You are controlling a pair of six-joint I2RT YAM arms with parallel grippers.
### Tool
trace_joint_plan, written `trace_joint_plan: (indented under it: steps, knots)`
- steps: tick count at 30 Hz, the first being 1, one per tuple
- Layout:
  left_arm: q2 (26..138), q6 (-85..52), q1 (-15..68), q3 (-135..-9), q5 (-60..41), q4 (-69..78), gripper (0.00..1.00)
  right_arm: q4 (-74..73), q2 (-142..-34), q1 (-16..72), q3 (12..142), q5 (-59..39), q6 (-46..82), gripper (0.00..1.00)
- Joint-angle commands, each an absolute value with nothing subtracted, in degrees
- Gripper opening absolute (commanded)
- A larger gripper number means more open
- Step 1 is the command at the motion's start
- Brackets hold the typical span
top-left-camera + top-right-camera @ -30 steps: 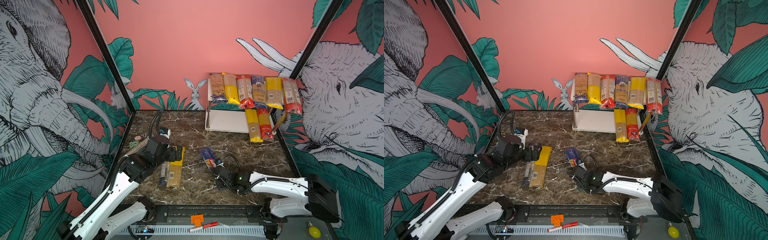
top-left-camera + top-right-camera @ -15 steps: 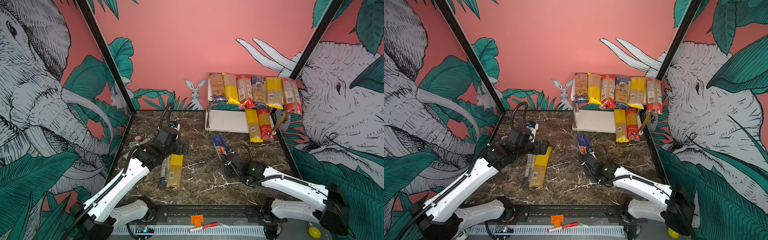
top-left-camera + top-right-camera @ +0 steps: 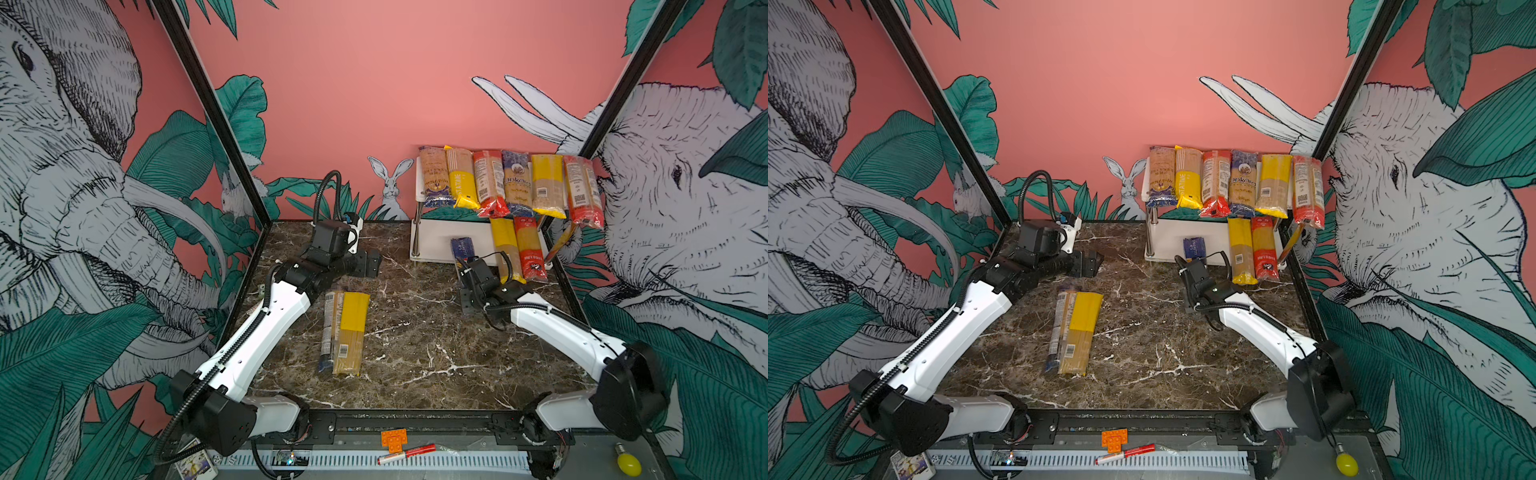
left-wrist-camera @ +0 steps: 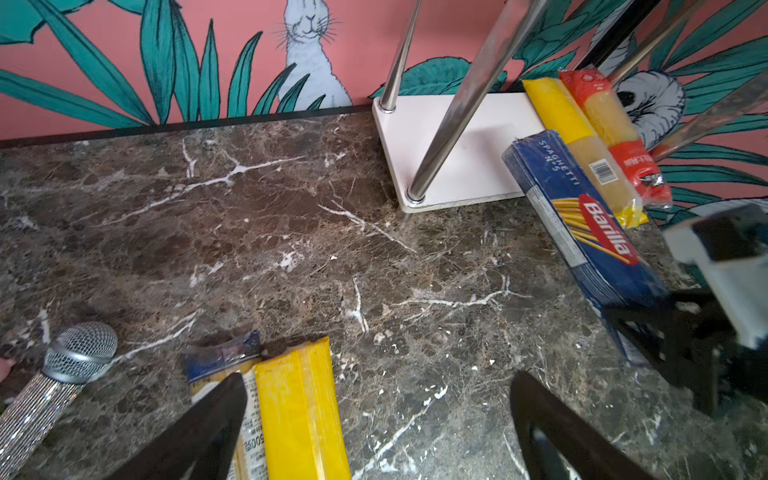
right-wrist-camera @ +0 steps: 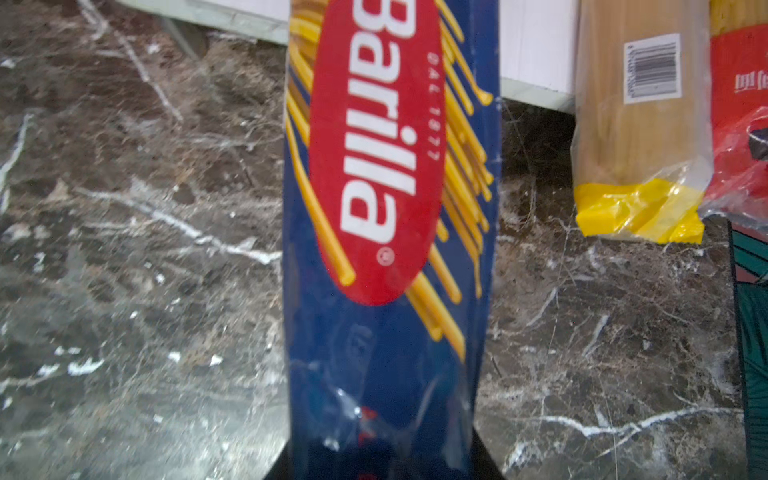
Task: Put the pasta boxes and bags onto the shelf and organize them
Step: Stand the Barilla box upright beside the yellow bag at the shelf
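Observation:
My right gripper moves outward next to release the box [image 5: 390,187] on the bare board [image 5: 540,48] beside the yellow bag: only the box's far end overlaps the shelf.
The white shelf [image 3: 434,249] stands at the back right, with several pasta bags [image 3: 511,183] side by side on its top board. A yellow bag [image 3: 507,249] and a red bag [image 3: 530,251] lie on the right of the lower board. My right gripper [image 3: 468,266] is shut on the near end of the dark blue Barilla box [image 5: 390,187]. The box's far end [image 3: 1195,248] reaches over the lower board's front edge, left of the yellow bag. My left gripper [image 4: 378,376] hangs open and empty beyond two bags [image 3: 345,328] lying together on the table.
A glittery microphone [image 4: 62,374] lies by the left wall. Shiny shelf posts [image 4: 469,95] stand at the lower board's corners. A marker pen [image 3: 407,453], an orange brick [image 3: 394,439] and a yellow bulb [image 3: 628,463] lie off the table's front edge.
My right gripper has carried the Barilla box from mid-table up to the shelf's lower board. My left gripper has moved away from the two bags toward the back wall, still open.

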State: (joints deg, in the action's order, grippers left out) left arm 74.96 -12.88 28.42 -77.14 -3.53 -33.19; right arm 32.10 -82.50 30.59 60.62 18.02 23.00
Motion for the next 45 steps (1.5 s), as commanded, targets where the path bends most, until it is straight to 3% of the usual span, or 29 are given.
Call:
trace_joint_plan:
  steps: [1,13,24,27,38,42,45]
  knots:
    - [74.7,-10.2,27.9,-78.7,-7.1,-30.8,0.99,20.9,-86.3,27.4,67.2,19.4,19.8,0.00]
    - [77.2,-9.1,24.3,-80.2,-7.2,-31.3,1.00,22.0,-104.9,17.5,85.7,13.9,15.0,0.00]
    - [84.4,-12.1,21.3,-83.4,-6.4,-28.7,0.99,25.0,-111.0,11.0,88.3,9.4,14.5,0.01]
    - [85.3,-12.5,20.9,-82.3,-6.4,-26.9,1.00,24.5,-111.5,10.6,87.3,10.1,13.9,0.22]
    - [87.2,-14.0,18.7,-82.2,-10.1,-26.1,0.99,25.5,-109.4,10.2,85.1,10.8,15.1,0.70]
    - [86.4,-12.9,18.4,-82.1,-10.9,-26.8,0.99,24.5,-106.7,10.1,83.4,10.4,16.0,0.95]
    - [84.9,-12.6,18.3,-81.3,-10.8,-26.7,0.99,24.4,-104.5,10.3,82.0,9.6,17.1,0.97]
